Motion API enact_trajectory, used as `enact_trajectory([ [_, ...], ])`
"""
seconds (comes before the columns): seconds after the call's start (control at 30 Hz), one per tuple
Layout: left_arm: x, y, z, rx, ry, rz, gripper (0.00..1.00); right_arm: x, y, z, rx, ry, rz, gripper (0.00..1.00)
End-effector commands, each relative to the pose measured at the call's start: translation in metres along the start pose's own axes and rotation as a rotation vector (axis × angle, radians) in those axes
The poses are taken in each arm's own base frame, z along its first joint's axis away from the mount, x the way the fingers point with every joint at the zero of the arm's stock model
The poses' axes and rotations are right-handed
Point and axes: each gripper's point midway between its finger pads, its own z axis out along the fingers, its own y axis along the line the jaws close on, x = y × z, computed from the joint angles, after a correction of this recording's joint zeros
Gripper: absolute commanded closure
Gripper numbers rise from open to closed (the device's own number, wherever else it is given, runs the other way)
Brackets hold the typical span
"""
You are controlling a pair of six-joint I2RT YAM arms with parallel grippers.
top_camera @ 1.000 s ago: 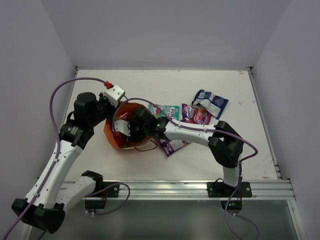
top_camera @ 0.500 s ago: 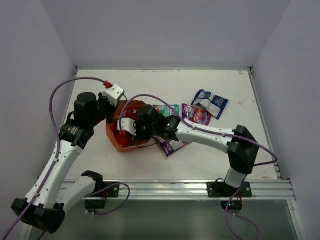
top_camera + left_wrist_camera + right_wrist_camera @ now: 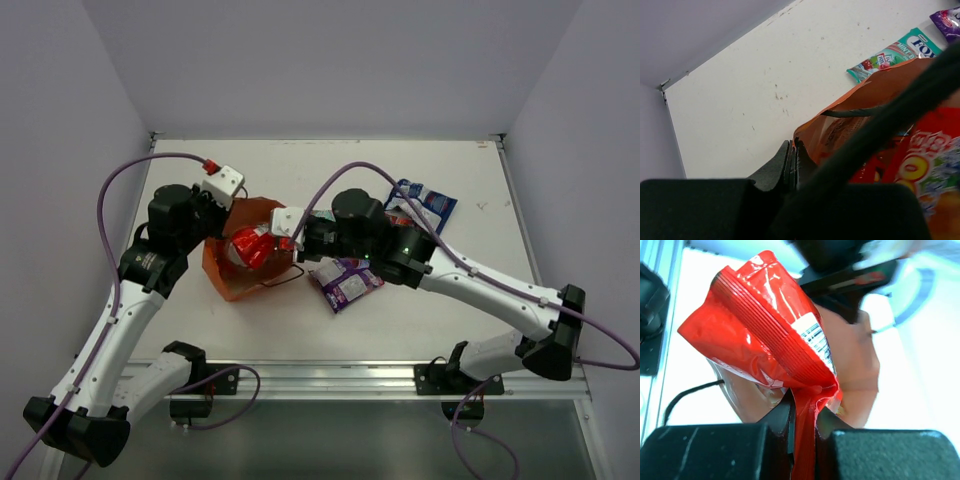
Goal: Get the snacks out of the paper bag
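Note:
The right gripper carries the red packet outward and away from the bag [image 3: 228, 275] next, then down to release it. Bare far tabletop lies outward of the gripper and below.
The orange paper bag [image 3: 228, 275] stands open at the table's left middle. My left gripper [image 3: 222, 212] is shut on the bag's far rim [image 3: 805, 137]. My right gripper [image 3: 282, 238] is shut on a red packet [image 3: 250, 246] and holds it above the bag's mouth; in the right wrist view the red packet [image 3: 765, 335] fills the middle with the bag [image 3: 855, 365] behind it. A second red packet [image 3: 920, 160] lies inside the bag. Outside lie a green packet [image 3: 895, 52], a purple packet [image 3: 345, 285], a magenta packet [image 3: 400, 232] and a blue-and-white packet [image 3: 425, 203].
The bag's dark cord handle [image 3: 290, 296] loops onto the table by the purple packet. White walls close the table at the back and sides. A metal rail [image 3: 340, 375] runs along the near edge.
My right gripper has pulled back out of the bag, up and to the right, with the red packet in it. The right arm's elbow has swung out to the right. The left gripper still holds the rim.

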Motion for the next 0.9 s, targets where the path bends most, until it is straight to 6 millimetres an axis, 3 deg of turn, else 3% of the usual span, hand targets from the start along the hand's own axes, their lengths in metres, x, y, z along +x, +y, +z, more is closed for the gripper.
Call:
enact_trajectory([
  [0.0, -0.05, 0.033, -0.013, -0.153, -0.153, -0.024, 1.0, -0.073, -0.063, -0.063, 0.246, -0.199, -0.035, 1.0],
  [0.03, -0.048, 0.034, -0.012, -0.162, -0.145, -0.026, 1.0, -0.08, -0.069, -0.08, 0.278, -0.219, -0.02, 1.0],
  [0.17, -0.042, 0.04, -0.01, -0.199, -0.122, -0.039, 1.0, -0.065, -0.107, -0.124, 0.419, -0.21, 0.047, 1.0],
  [0.23, -0.041, 0.043, -0.009, -0.215, -0.112, -0.044, 1.0, -0.061, -0.117, -0.137, 0.448, -0.216, 0.075, 1.0],
  [0.33, -0.039, 0.044, -0.008, -0.225, -0.105, -0.051, 1.0, -0.037, -0.145, -0.152, 0.557, -0.155, 0.101, 1.0],
  [0.43, -0.038, 0.041, -0.007, -0.21, -0.11, -0.053, 1.0, 0.006, -0.178, -0.15, 0.656, -0.049, 0.15, 1.0],
  [0.47, -0.038, 0.039, -0.007, -0.2, -0.113, -0.054, 1.0, 0.036, -0.197, -0.143, 0.689, 0.017, 0.182, 1.0],
  [0.57, -0.039, 0.036, -0.007, -0.179, -0.123, -0.047, 1.0, 0.084, -0.234, -0.137, 0.795, 0.112, 0.22, 1.0],
  [0.6, -0.04, 0.033, -0.007, -0.165, -0.129, -0.043, 1.0, 0.121, -0.243, -0.118, 0.801, 0.185, 0.249, 1.0],
  [0.67, -0.043, 0.031, -0.009, -0.15, -0.141, -0.039, 1.0, 0.148, -0.269, -0.116, 0.893, 0.241, 0.257, 1.0],
  [0.7, -0.043, 0.03, -0.009, -0.146, -0.143, -0.037, 1.0, 0.179, -0.276, -0.099, 0.898, 0.289, 0.271, 1.0],
  [0.8, -0.042, 0.027, -0.009, -0.131, -0.147, -0.038, 1.0, 0.208, -0.304, -0.097, 1.035, 0.336, 0.25, 1.0],
  [0.83, -0.041, 0.026, -0.01, -0.129, -0.147, -0.037, 1.0, 0.235, -0.306, -0.088, 1.056, 0.383, 0.254, 1.0],
  [0.87, -0.04, 0.026, -0.01, -0.129, -0.146, -0.038, 1.0, 0.24, -0.313, -0.089, 1.112, 0.38, 0.244, 1.0],
])
